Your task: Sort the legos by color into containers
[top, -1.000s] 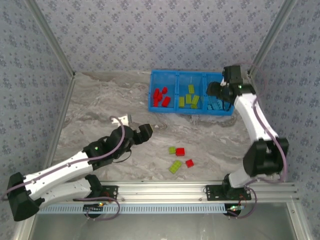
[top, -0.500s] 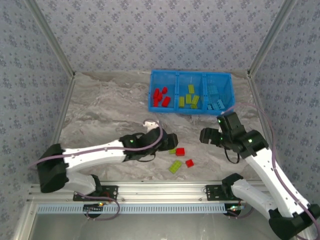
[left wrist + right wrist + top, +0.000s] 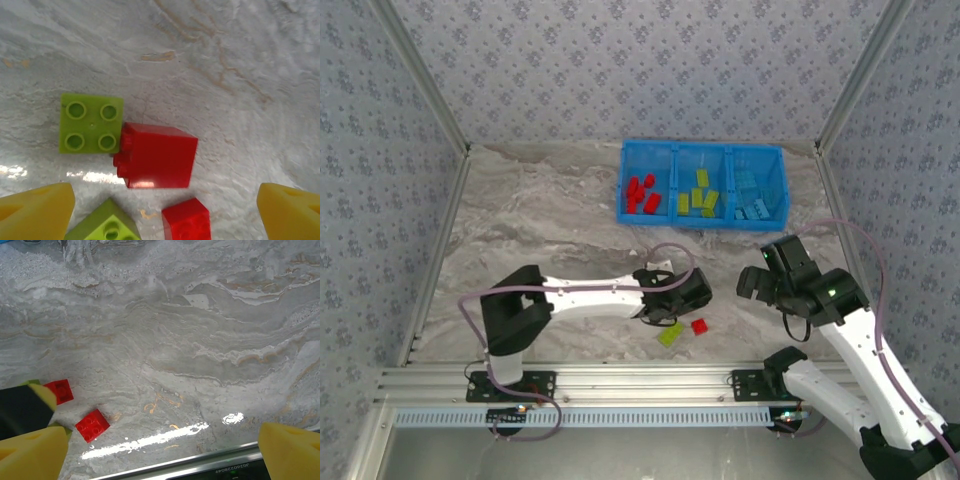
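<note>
My left gripper comes down open onto the red brick on its side [image 3: 161, 159] beside the green square one next, because it lies in the gap between my fingers.
The blue bin [image 3: 703, 150] at the back holds red legos [image 3: 642, 194] in its left container, lime green ones [image 3: 698, 198] in the middle and light blue ones [image 3: 752, 202] on the right. Loose legos lie near the front: two green bricks [image 3: 670, 334] and two red ones. My left gripper [image 3: 680, 298] hovers open over that cluster. Its wrist view shows a green square brick [image 3: 91, 123], a red brick on its side [image 3: 156, 155], a small red brick [image 3: 187, 220] and a green corner [image 3: 105, 227] between the fingertips [image 3: 35, 212]. My right gripper [image 3: 752, 285] is open and empty over bare table.
In the right wrist view two red bricks [image 3: 92, 425] [image 3: 59, 391] lie left of the open gripper [image 3: 160, 455], beside the black body of the left gripper [image 3: 20, 410]. The metal front rail [image 3: 200, 467] runs just below. Patterned walls enclose the marble table [image 3: 540, 220].
The left arm stretched right until its gripper came over the loose legos. The right arm swung back from the bin's right container to the front, and its jaws opened wide.
</note>
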Controlling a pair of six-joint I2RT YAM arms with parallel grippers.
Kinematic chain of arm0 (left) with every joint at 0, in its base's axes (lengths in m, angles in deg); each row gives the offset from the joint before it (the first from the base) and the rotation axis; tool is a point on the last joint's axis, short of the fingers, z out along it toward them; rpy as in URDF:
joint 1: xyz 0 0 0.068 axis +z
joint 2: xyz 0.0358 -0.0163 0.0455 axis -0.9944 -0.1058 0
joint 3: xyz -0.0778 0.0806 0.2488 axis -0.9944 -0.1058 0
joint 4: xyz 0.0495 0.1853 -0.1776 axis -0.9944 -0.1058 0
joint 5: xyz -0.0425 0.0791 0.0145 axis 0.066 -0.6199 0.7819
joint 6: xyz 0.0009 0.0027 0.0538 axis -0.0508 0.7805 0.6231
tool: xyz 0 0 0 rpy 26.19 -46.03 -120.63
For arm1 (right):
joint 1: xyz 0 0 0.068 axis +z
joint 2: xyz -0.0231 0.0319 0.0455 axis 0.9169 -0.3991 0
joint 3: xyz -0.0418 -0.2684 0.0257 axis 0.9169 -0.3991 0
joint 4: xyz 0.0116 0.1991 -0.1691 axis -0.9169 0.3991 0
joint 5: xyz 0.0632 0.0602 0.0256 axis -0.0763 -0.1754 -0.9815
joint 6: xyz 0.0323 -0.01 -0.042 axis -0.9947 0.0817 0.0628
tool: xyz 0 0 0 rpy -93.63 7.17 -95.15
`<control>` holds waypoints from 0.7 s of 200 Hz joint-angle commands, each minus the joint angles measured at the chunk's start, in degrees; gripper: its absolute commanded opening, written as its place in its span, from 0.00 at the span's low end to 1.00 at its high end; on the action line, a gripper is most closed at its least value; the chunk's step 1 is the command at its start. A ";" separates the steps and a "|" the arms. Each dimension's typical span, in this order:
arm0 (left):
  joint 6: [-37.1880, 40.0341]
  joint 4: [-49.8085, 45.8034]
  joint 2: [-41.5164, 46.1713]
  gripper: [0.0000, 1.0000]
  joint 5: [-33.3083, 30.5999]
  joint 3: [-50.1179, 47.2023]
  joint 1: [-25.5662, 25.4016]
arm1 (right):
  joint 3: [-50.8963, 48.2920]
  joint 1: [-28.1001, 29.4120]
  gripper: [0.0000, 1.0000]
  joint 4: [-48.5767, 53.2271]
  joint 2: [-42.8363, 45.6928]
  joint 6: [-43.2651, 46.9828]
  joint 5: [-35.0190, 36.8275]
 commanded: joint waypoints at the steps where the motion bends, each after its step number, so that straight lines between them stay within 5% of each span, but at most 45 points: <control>1: -0.13 -1.74 -3.86 0.93 -0.32 4.62 0.64 | 0.60 0.20 1.00 2.00 1.60 -1.25 1.26; 89: -0.81 -7.48 -11.81 0.51 4.25 10.64 2.44 | -0.11 0.27 1.00 2.55 3.33 -1.69 0.63; 140: 6.06 -8.55 -9.04 0.27 2.98 13.23 2.57 | 0.91 0.33 1.00 1.55 3.53 -0.54 -1.87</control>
